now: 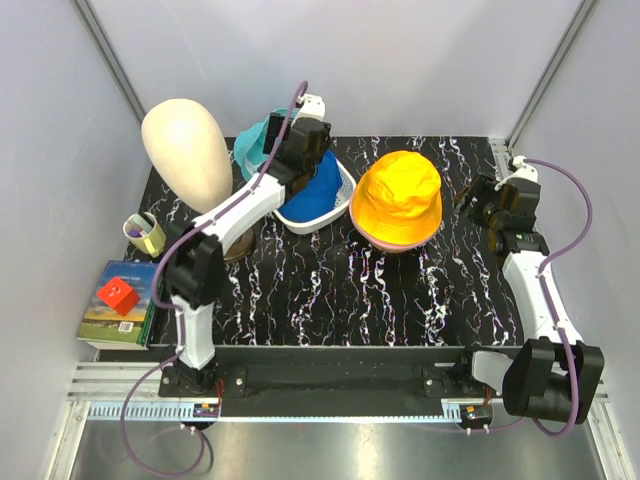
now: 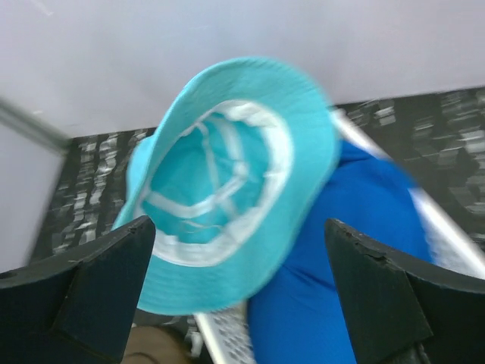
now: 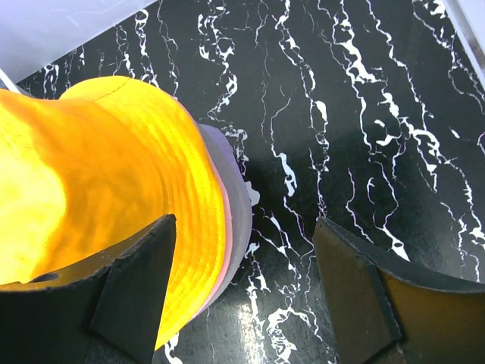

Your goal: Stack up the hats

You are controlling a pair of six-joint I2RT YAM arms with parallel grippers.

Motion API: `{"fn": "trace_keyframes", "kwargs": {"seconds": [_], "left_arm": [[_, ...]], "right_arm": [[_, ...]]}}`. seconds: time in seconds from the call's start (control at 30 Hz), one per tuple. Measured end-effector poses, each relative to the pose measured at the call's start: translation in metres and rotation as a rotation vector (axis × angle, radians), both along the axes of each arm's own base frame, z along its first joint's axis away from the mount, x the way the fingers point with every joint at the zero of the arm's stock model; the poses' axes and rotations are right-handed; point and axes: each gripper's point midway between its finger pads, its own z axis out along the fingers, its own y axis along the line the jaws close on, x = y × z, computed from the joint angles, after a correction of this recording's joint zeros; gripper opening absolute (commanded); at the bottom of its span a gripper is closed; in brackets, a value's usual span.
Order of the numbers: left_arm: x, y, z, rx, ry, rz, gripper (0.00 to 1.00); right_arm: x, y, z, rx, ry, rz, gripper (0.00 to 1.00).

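The teal brim's raised edge [image 2: 145, 186] is below my left gripper, so I need to move the gripper toward the mannequin head and down astride that edge, clear of the blue hat.
The orange-yellow hat [image 1: 398, 195] sits on top of a stack with a pink brim [image 3: 226, 227] and a lavender brim [image 3: 238, 201] under it; it fills the left of the right wrist view [image 3: 98, 174]. The teal hat [image 1: 256, 142] lies upside down, leaning on the royal-blue hat [image 1: 322, 188] in the white basket [image 1: 345, 185]. My left gripper [image 1: 283, 148] is open and empty just above the teal hat [image 2: 227, 182] and blue hat [image 2: 356, 227]. My right gripper [image 1: 472, 198] is open and empty [image 3: 242, 296] beside the stack's right edge. The black cap is out of view.
A cream mannequin head [image 1: 185, 150] stands at the back left. A yellow-green cup [image 1: 145, 232] and a book [image 1: 120, 310] with a red cube [image 1: 117, 293] lie at the left edge. The basket's perforated wall [image 2: 227, 337] shows below the teal hat.
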Motion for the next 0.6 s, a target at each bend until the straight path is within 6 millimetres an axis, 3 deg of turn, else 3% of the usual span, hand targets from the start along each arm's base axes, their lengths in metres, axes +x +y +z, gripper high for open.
{"fn": "trace_keyframes", "kwargs": {"seconds": [0.13, 0.23, 0.33, 0.6], "left_arm": [[0.023, 0.031, -0.034, 0.137, 0.079, 0.09, 0.99], [0.028, 0.052, -0.044, 0.204, 0.11, 0.132, 0.99], [0.034, 0.069, -0.036, 0.247, 0.091, 0.168, 0.99], [0.049, 0.075, -0.014, 0.253, 0.037, 0.177, 0.99]], "right_arm": [[-0.001, 0.002, -0.006, 0.013, 0.013, 0.004, 0.81], [-0.001, 0.004, -0.008, 0.022, 0.018, 0.014, 0.81], [0.001, 0.007, -0.009, 0.032, 0.019, 0.024, 0.81], [0.002, 0.01, -0.013, 0.044, 0.028, 0.039, 0.82]]}}
